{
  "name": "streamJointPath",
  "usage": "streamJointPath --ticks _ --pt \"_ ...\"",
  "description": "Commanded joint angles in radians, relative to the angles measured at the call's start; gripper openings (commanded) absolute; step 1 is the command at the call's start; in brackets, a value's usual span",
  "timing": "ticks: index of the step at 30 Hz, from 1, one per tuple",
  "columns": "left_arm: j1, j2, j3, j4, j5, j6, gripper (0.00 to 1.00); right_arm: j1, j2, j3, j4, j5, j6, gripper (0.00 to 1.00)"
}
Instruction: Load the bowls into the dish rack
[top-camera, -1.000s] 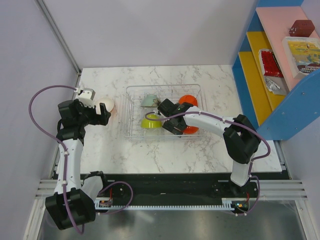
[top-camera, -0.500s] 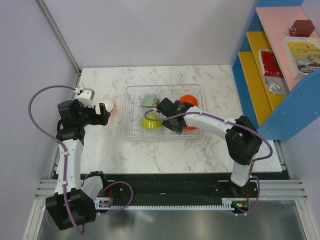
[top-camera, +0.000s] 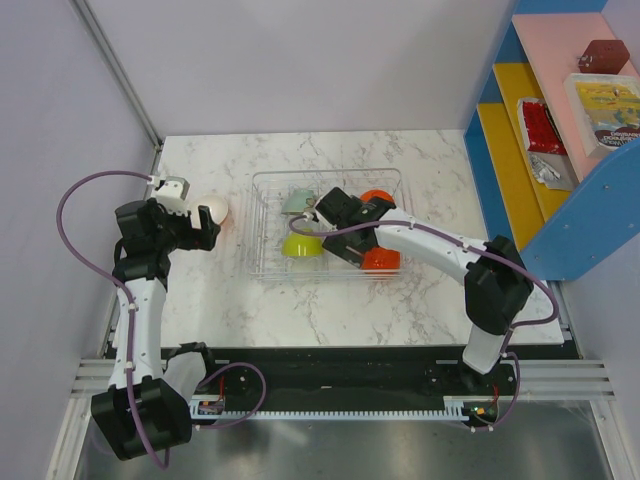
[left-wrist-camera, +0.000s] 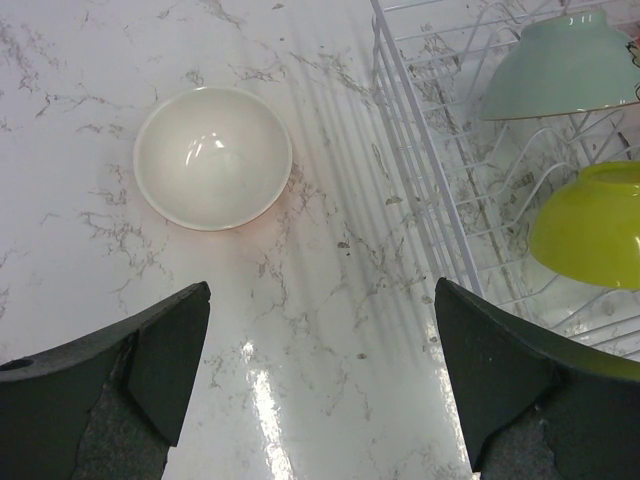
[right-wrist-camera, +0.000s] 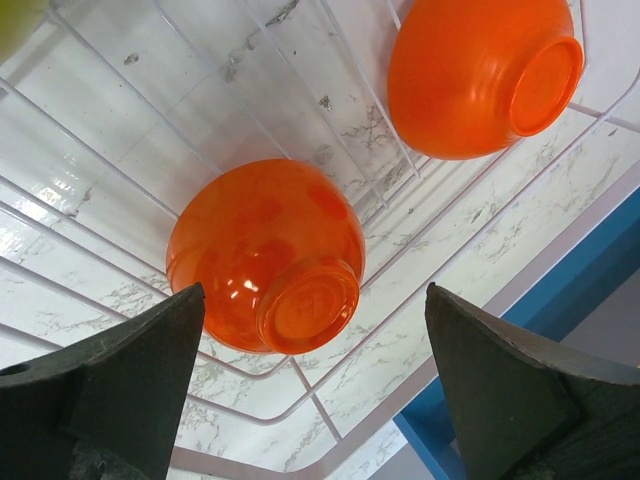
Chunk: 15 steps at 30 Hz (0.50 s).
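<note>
My left gripper needs to go down and outward, onto the rim of the white bowl (top-camera: 215, 210) on the side away from the rack, because the bowl sits upright outside the rack.
The clear dish rack (top-camera: 262, 228) stands mid-table, holding a pale green bowl (top-camera: 296, 202), a yellow-green bowl (top-camera: 301, 246) and two orange bowls (top-camera: 381, 260) (top-camera: 377, 197). A white bowl (top-camera: 215, 210) sits upright on the marble left of the rack. My left gripper (top-camera: 203, 233) is open and empty, just near of the white bowl (left-wrist-camera: 213, 157). My right gripper (top-camera: 350, 238) is open over the rack, jaws wide either side of the near orange bowl (right-wrist-camera: 265, 255), not touching it. The second orange bowl (right-wrist-camera: 480, 70) leans beyond it. The rack's ribs (right-wrist-camera: 330, 420) show beneath.
A blue, yellow and pink shelf unit (top-camera: 560, 130) with packets stands at the right edge of the table. The rack's left wall (left-wrist-camera: 420, 200) lies between the white bowl and the pale green (left-wrist-camera: 565, 65) and yellow-green (left-wrist-camera: 595, 225) bowls. Walls close the left and back.
My right gripper has drawn back from the near orange bowl, which now rests uncovered at the rack's front right. The left arm has not moved.
</note>
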Motion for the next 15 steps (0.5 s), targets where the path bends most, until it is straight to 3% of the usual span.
streamJointPath --ticks 1,15 --pt "0.006 0.014 0.018 0.053 -0.045 0.022 1.0 0.001 -0.054 0.06 -0.011 -0.003 -0.008 0.98" --pt "0.009 0.456 0.26 0.113 -0.246 0.04 0.99 -0.016 -0.166 0.088 0.07 0.026 -0.033 0.98"
